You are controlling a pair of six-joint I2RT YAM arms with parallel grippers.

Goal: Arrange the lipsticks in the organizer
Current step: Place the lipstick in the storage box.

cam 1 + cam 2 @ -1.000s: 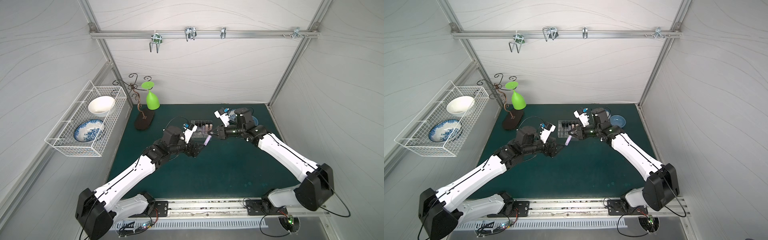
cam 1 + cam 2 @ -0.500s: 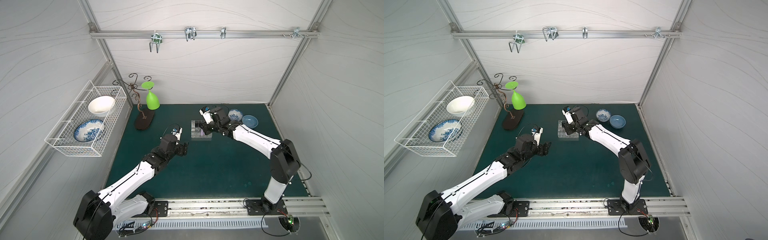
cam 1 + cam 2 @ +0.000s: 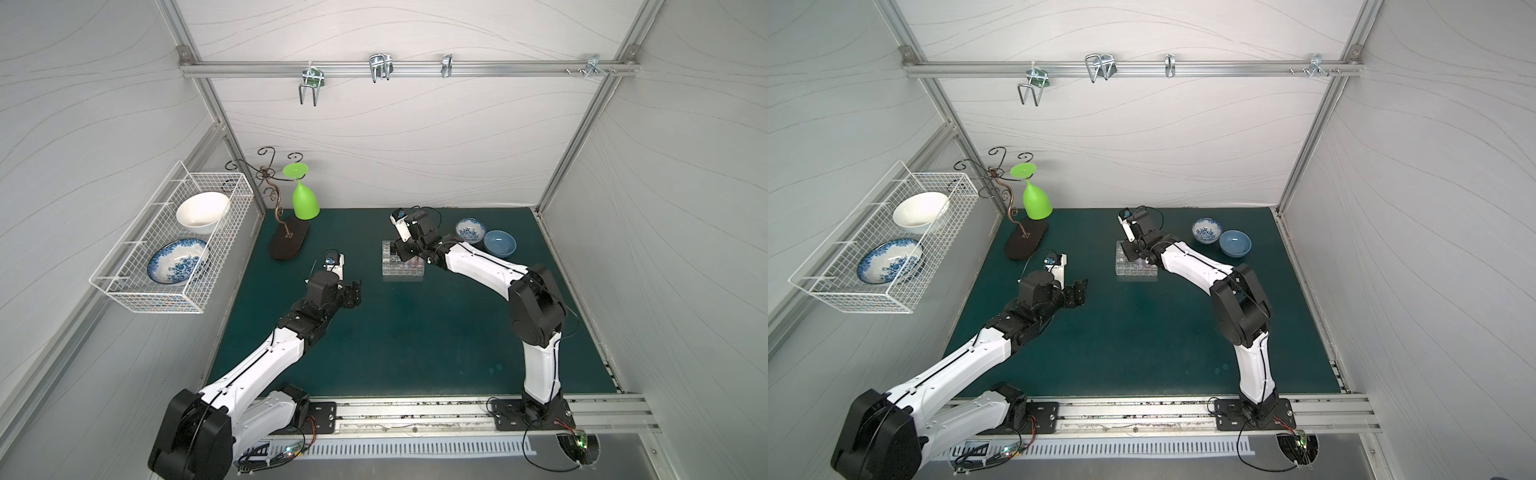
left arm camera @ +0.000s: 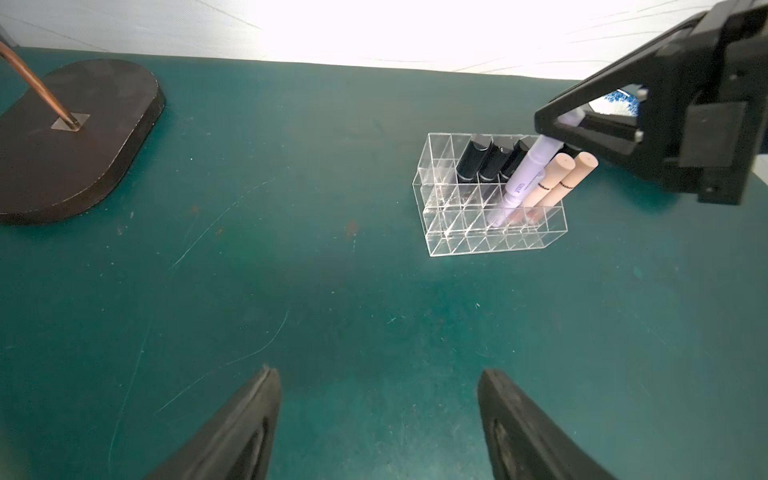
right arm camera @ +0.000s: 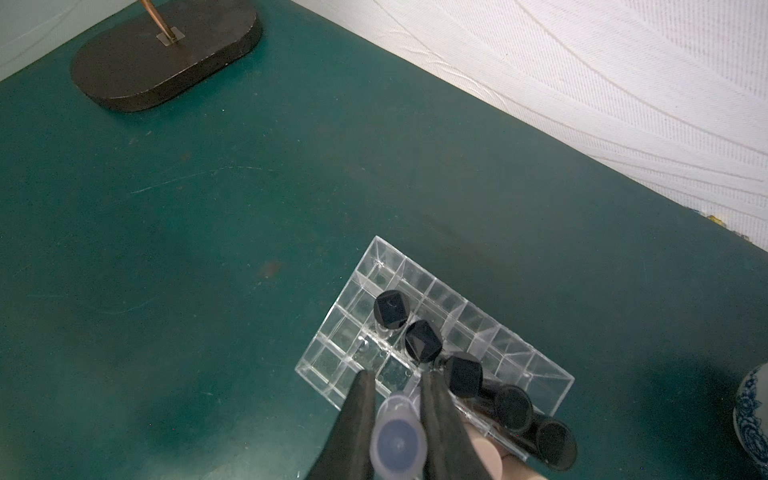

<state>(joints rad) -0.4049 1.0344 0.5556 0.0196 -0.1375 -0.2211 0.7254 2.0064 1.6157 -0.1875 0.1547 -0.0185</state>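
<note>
The lower end of the lilac tube is still above the clear rack, so the robot's right gripper should lower it into the free cell in front of the black lipsticks and only then release the tube.
The clear organizer [image 3: 395,272] [image 3: 1133,272] stands on the green mat at the back middle. In the left wrist view its cells [image 4: 478,237] hold several black lipsticks [image 4: 471,160] and two pale pink ones [image 4: 544,187], all leaning. My right gripper [image 5: 398,376] [image 3: 405,249] is shut on a lilac lipstick [image 5: 398,442] [image 4: 523,178]. That tube is tilted, with its lower end still above a cell beside the pink ones. My left gripper [image 4: 378,372] [image 3: 353,293] hangs open and empty over bare mat, to the front left of the organizer.
A dark oval stand base [image 3: 289,245] with a green glass [image 3: 305,201] sits at the back left. Two small bowls [image 3: 469,229] [image 3: 500,242] lie right of the organizer. A white wire basket [image 3: 166,249] with dishes hangs on the left wall.
My left gripper has drawn back from the organizer toward the front left. My right gripper has carried the lilac lipstick back over the organizer and down toward a cell.
</note>
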